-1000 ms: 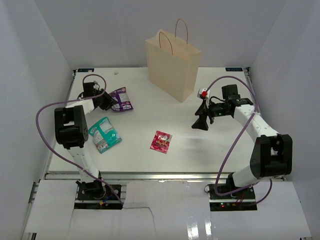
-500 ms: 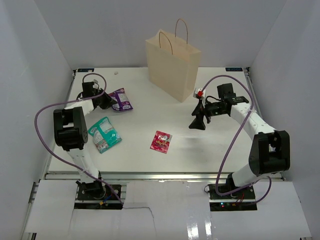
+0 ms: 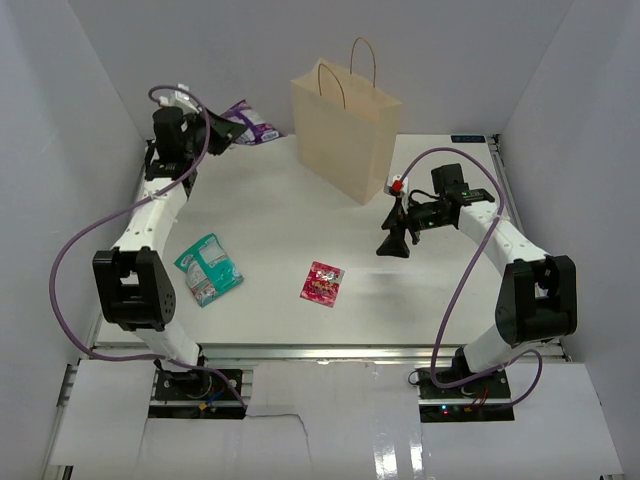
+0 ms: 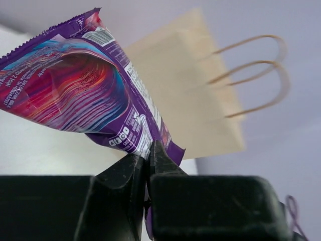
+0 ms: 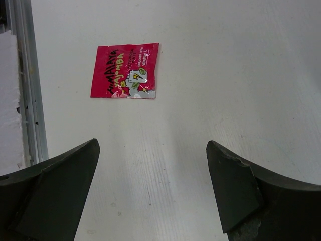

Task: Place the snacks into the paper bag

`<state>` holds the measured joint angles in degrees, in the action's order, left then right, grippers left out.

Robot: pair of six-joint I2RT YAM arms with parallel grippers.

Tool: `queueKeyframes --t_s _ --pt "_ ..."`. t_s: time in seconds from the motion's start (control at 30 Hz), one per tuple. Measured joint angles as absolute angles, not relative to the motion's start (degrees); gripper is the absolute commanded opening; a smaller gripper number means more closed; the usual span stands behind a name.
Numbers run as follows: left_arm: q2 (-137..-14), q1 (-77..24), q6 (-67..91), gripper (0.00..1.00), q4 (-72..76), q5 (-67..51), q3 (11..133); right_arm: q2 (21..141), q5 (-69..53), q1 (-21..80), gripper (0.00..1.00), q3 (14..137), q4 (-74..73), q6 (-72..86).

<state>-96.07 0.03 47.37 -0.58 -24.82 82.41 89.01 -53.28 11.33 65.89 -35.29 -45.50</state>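
Note:
The bag's opening (image 3: 350,88) (image 4: 219,84) is higher than my left gripper and to its right in the top view, so next I will raise that gripper over it and release the pack.
My left gripper (image 3: 224,132) is shut on a corner of the purple-and-white pack (image 3: 252,126), which hangs in the air left of the paper bag (image 3: 345,130). The left wrist view shows the pack (image 4: 75,90) pinched between my left gripper's (image 4: 148,150) jaws, with the cream bag (image 4: 195,100) and its twine handles behind. A teal-and-white pack (image 3: 208,267) and a red-pink sachet (image 3: 322,283) lie flat on the table. My right gripper (image 3: 396,245) hovers open right of the sachet. In the right wrist view the sachet (image 5: 125,70) lies beyond my right gripper's (image 5: 153,144) empty jaws.
The white table (image 3: 290,220) is boxed in by white walls on three sides. A metal rail (image 5: 25,75) runs along the table's front edge. Purple cables loop off both arms.
The left gripper closed on the purple pack and lifted it off the table, up and toward the back. The right gripper shifted slightly left and stayed open.

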Motion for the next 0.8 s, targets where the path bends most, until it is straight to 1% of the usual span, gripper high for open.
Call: queueKeyframes --t_s 0.17,0.4,0.47,0.57,0.8 --pt "-97.97 -7.60 52.62 0.00 2.17 -24.84 94.08 89.03 -53.21 11.38 0.93 65.93 -35.79 -45.50" --pt "-114.43 -16.12 57.76 0.00 4.75 -22.41 126.58 89.01 -53.08 11.44 0.93 65.93 -36.03 -45.65" --pt "-117.54 -17.52 58.65 0.00 5.43 -20.58 132.05 88.97 -53.08 11.44 0.93 65.91 -36.01 -45.65" --pt "-119.85 -18.85 60.01 0.00 6.20 -17.47 134.93 88.82 -53.08 11.62 0.93 65.78 -35.97 -45.65" --pt "-124.62 -20.29 63.16 0.00 5.98 -13.02 135.17 88.36 -53.21 11.66 0.93 65.73 -35.90 -45.60"
